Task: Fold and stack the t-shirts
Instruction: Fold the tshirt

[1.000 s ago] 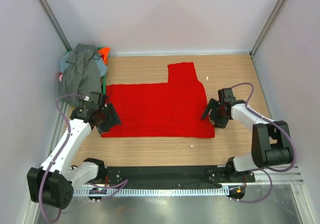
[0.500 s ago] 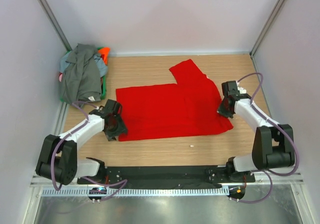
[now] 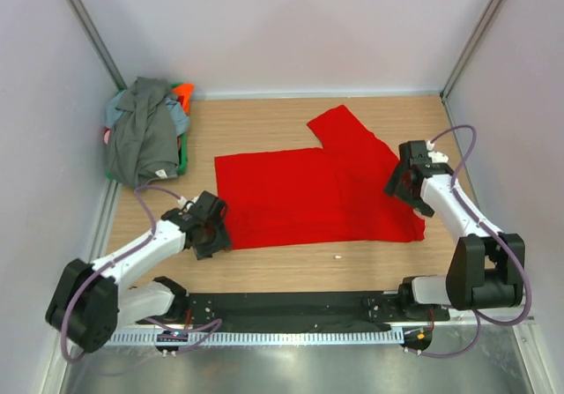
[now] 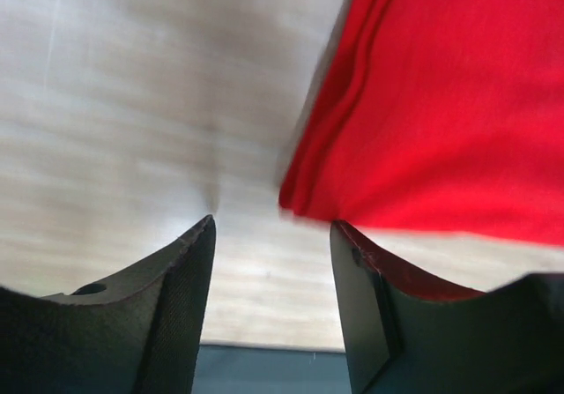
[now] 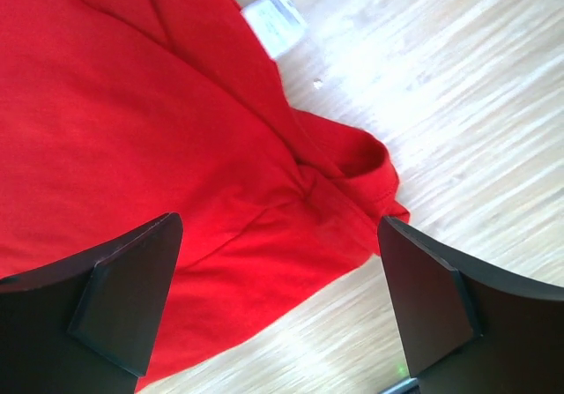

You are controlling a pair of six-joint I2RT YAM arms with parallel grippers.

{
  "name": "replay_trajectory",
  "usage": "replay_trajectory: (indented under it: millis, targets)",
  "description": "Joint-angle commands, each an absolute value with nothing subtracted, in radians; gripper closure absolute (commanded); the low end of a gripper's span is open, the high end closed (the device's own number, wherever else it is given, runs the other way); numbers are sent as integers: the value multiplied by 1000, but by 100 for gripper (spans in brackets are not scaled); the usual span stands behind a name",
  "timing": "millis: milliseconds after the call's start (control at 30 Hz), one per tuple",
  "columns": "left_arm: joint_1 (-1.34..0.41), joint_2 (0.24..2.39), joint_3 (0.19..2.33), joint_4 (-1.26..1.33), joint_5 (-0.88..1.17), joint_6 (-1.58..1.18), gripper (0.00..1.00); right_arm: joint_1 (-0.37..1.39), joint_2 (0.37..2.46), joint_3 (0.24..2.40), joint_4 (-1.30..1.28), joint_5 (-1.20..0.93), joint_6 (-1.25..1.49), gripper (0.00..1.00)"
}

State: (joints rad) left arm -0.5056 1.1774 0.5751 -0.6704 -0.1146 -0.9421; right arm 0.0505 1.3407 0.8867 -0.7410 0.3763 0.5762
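Note:
My right gripper reaches out to the sleeve's far corner (image 3: 342,110) next and lowers to close. The corner juts free outward and left of my right gripper in the top view.
A bright red t-shirt (image 3: 317,196) lies flat in the middle of the table, one sleeve (image 3: 345,128) pointing to the back. My left gripper (image 3: 211,228) sits at its near left corner. In the left wrist view that folded corner (image 4: 370,147) lies just beyond the left gripper (image 4: 271,271), which is open over bare wood. My right gripper (image 3: 407,181) hovers over the shirt's right edge. It stands wide open (image 5: 280,271) above a bunched red hem (image 5: 352,169), holding nothing. More t-shirts, a dark grey one (image 3: 141,134) on top, are heaped at the back left.
Orange (image 3: 184,92) and light blue (image 3: 179,116) cloth peek out of the heap. A white label (image 5: 275,17) lies on the wood beside the red shirt. A small white scrap (image 3: 337,256) lies near the shirt's front edge. Grey walls close in on both sides.
The red shirt has slid to the right and turned slightly. The right gripper closed, then opened and let go of the right edge. The left gripper followed the left corner rightward and nearer.

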Motion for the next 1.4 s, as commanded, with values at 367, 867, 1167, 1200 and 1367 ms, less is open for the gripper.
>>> replay_trajectory:
  millis: [367, 867, 1167, 1200, 1367]
  targets:
    - [-574, 835, 1068, -1109, -357, -671, 1, 51, 1854, 1624, -608, -95, 408, 0]
    - [-555, 710, 980, -963, -302, -594, 1, 41, 2666, 2485, -269, -166, 554, 0]
    - [-551, 710, 979, -966, -321, -603, 2, 60, 2822, 2602, -255, -175, 574, 5]
    - [-549, 710, 980, -968, -319, -603, 2, 61, 2823, 2602, -261, -187, 574, 7]
    - [-528, 710, 980, -963, -308, -600, 3, 69, 2815, 2574, -297, -268, 558, 20]
